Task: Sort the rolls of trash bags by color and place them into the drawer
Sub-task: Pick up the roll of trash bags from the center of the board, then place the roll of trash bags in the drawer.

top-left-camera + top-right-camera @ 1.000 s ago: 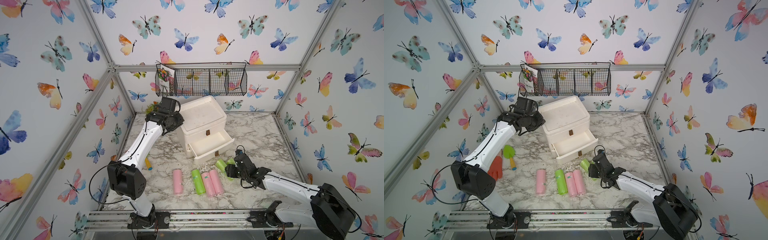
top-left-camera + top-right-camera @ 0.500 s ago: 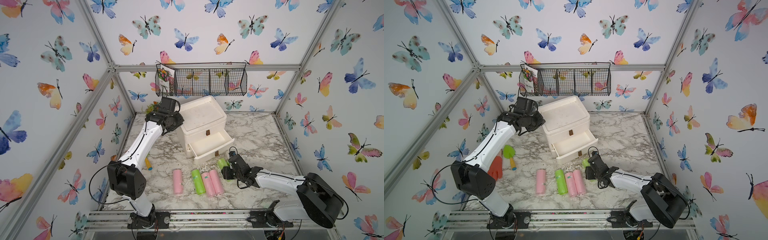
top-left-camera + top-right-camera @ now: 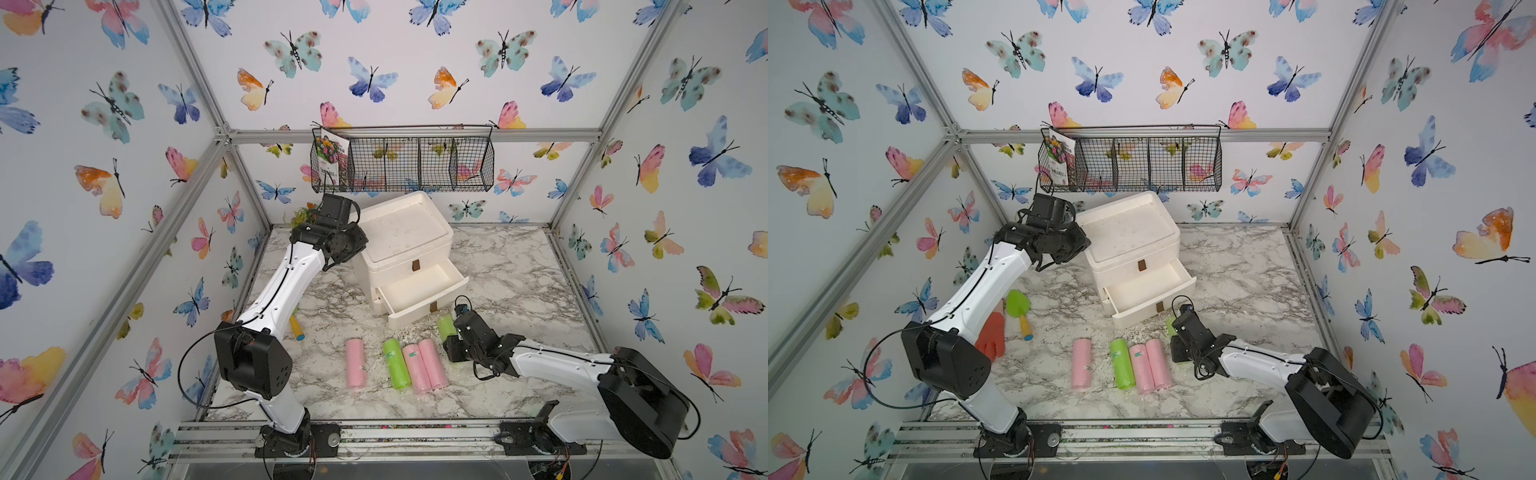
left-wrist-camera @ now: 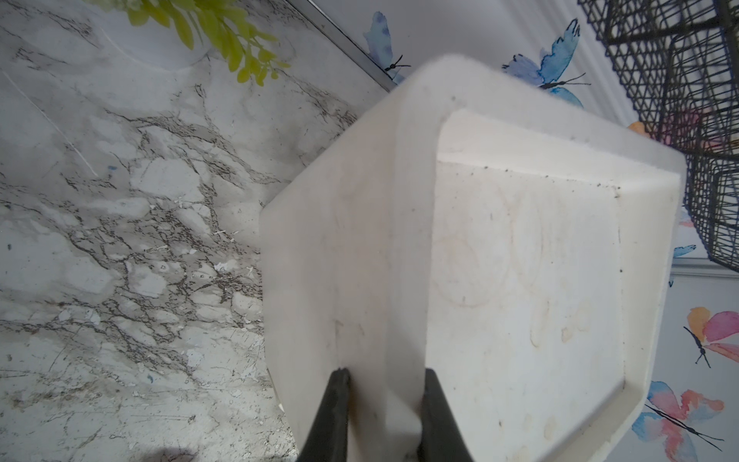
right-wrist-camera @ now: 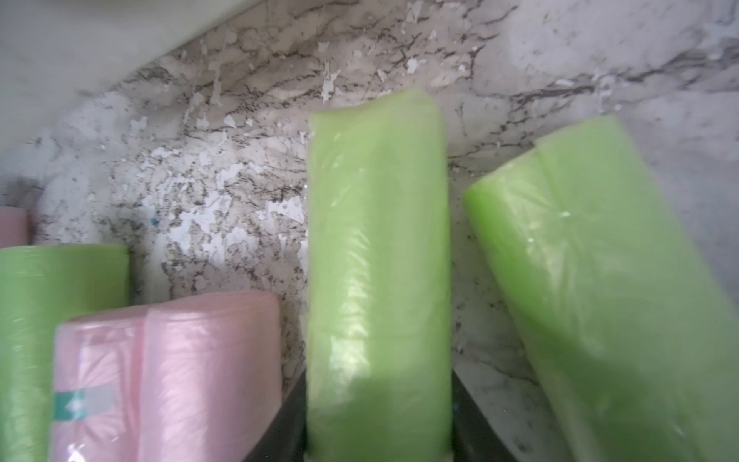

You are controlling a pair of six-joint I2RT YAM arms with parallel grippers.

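Observation:
The white drawer [image 3: 415,284] is open and empty, so next the right gripper will rise outward over the drawer's front side, turn the light green roll and let go from above, so that it drops to the drawer's bottom.
My right gripper [image 5: 378,400] is shut on a light green roll [image 5: 378,260], a finger pressed against each side. That roll [image 3: 446,326] lies on the marble just in front of the open white drawer [image 3: 415,284]. A second green roll [image 5: 592,280] lies right beside it. Further left are a third green roll [image 3: 395,363] and three pale pink rolls [image 3: 356,363] [image 3: 415,368] [image 3: 432,361]. My left gripper [image 4: 386,384] is shut on the rim of the white drawer cabinet [image 4: 520,260] at its left side [image 3: 355,237].
A black wire basket [image 3: 403,164] hangs on the back wall above the cabinet. An orange glove [image 3: 992,332] and a green trowel [image 3: 1018,305] lie at the left under my left arm. A small plant [image 3: 305,214] stands in the back left corner.
My right gripper slid left towards the green roll in front of the drawer, and its jaws closed in on that roll. The left arm has not moved.

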